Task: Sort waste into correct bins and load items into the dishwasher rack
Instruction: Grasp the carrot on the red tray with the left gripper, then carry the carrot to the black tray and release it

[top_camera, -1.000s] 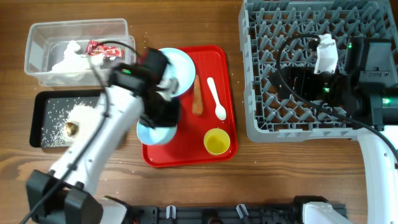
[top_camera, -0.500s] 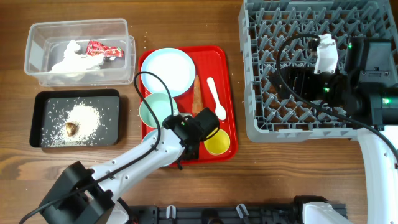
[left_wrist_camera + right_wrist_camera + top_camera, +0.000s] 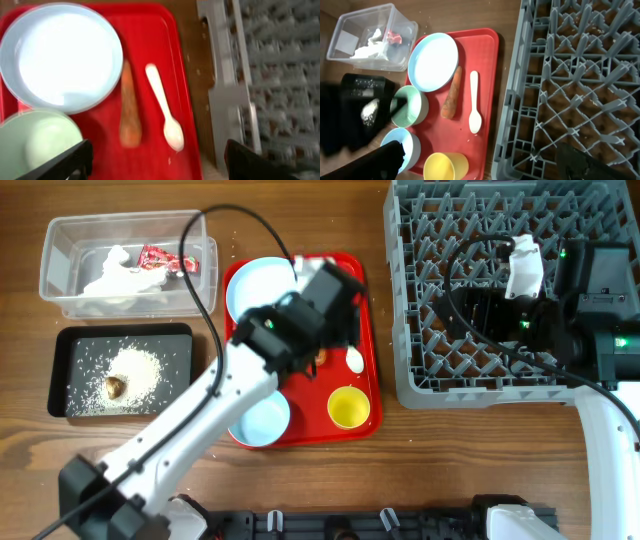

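My left gripper moves down around the near end of the orange carrot stick next, which lies on bare tray, and then closes.
My left gripper (image 3: 159, 152) (image 3: 335, 298) hangs open and empty above the red tray (image 3: 300, 432). Below it lie the light blue plate (image 3: 60, 57) (image 3: 260, 280), the orange carrot stick (image 3: 130, 112) and the white spoon (image 3: 162, 107). A pale green bowl (image 3: 45, 137) shows at the wrist view's lower left. A pale blue bowl (image 3: 262, 418) and the yellow cup (image 3: 348, 407) stand at the tray's front. My right gripper (image 3: 480, 157) (image 3: 470, 305) is open and empty over the grey dishwasher rack (image 3: 480, 385).
The clear tub (image 3: 125, 218) at the far left holds the crumpled napkin (image 3: 112, 275) and the red-and-white wrapper (image 3: 160, 257). In front of it, the black tray (image 3: 120, 330) holds rice grains (image 3: 138, 363) and a brown lump (image 3: 116, 386). My left arm hides the tray's middle from overhead.
My left gripper has opened and swung from the tray's front up over its far middle. The pale blue bowl now shows uncovered at the tray's front left. The right arm has not moved.
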You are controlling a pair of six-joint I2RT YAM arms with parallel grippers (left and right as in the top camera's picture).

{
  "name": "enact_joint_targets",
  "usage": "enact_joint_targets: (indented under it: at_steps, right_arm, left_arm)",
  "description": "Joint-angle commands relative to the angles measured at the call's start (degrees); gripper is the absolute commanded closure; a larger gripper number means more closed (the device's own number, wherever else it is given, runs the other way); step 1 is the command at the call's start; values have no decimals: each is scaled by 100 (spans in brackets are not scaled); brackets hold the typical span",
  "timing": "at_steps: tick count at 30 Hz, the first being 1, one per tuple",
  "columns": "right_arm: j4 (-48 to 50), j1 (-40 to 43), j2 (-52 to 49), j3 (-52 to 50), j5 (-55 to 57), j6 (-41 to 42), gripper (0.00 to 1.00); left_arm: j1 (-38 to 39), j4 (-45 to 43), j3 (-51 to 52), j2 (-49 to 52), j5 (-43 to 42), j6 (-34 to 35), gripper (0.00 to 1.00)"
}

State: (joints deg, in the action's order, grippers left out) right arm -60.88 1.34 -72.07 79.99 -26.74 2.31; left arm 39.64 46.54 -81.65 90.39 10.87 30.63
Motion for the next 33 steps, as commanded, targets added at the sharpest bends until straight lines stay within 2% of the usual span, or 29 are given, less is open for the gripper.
enact_joint_targets:
  at_steps: [1,6,9,13,15,18,20,24,25,33]
  right_arm:
    - [-4,13,-37,101,9,-63,0]
    - [-7,13,-37,101,11,-66,0]
    - [-24,13,-37,101,11,-63,0]
    - [-48,13,-37,101,11,-66,0]
    - [-46,13,-37,101,11,-66,0]
    - [-46,13,-37,101,11,-70,0]
    - [-52,13,-37,101,11,-68,0]
    - [-87,13,-37,101,11,-79,0]
    - [-87,13,-37,101,13,-79,0]
    - [-68,13,-37,101,13,-81,0]
  left_arm:
    - [-466,-553,-31,763,-389,-643,18]
    - [-514,-857,-31,1939,-400,-623,23]
    - [-507,-675,-28,2435,-398,-623,35]
    - [-509,-623,-28,2577,-393,-627,48]
    - [-509,-579,-28,2686,-398,-776,49]
    - [-503,-595,-26,2929,-501,-796,56]
    - [-498,-649,-26,3036,-730,-796,63]
    - [-498,-573,-31,3069,-809,-793,91]
    - [-498,-492,-66,3034,-833,-791,94]
    - [-551,1145,-1475,2068,-780,-793,96]
